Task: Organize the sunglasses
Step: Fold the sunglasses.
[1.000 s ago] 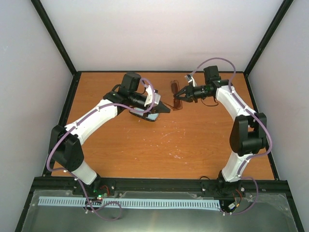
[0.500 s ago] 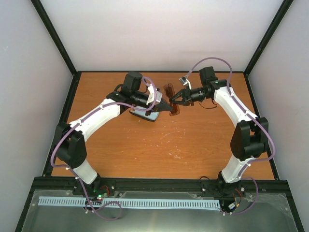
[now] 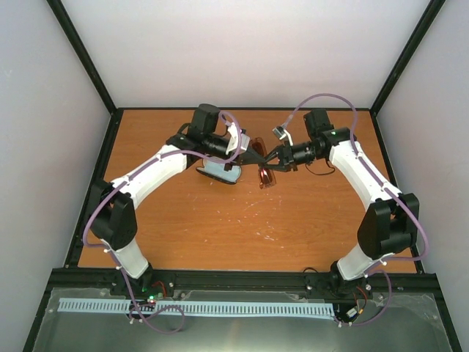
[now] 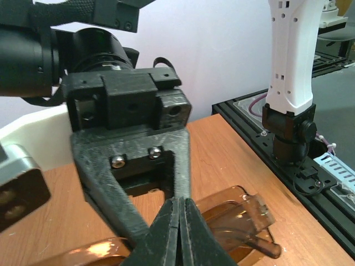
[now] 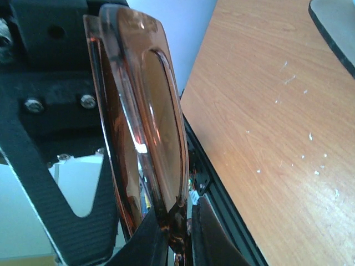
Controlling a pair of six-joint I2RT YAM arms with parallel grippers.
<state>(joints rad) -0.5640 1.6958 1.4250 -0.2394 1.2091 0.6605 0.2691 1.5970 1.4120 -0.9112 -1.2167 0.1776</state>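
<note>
My right gripper swings left in the top view next, tips down and lowers the sunglasses (image 3: 265, 177) into the case, since the open case holds only a light blue cloth (image 3: 220, 171) so far.
The sunglasses (image 3: 265, 177), with reddish-brown lenses, hang in the air above the table between my two grippers. My right gripper (image 3: 270, 161) is shut on them. In the right wrist view the frame (image 5: 150, 127) stands on edge, pinched at its lower end by my right gripper (image 5: 180, 235). My left gripper (image 3: 257, 154) meets them tip to tip from the left. In the left wrist view my left gripper (image 4: 180, 224) has its fingers pressed flat together with nothing visible between them. The sunglasses (image 4: 244, 213) lie just behind and under the tips.
A black oblong case (image 3: 220, 174) with pale lining lies open on the orange table (image 3: 242, 235) under my left wrist; its rim (image 5: 333, 25) also shows in the right wrist view. Black frame rails (image 3: 95, 183) border the table.
My right gripper has carried the sunglasses frontward and slightly up, towards the table's middle. My left gripper has moved right to meet them. The glasses now hang higher.
</note>
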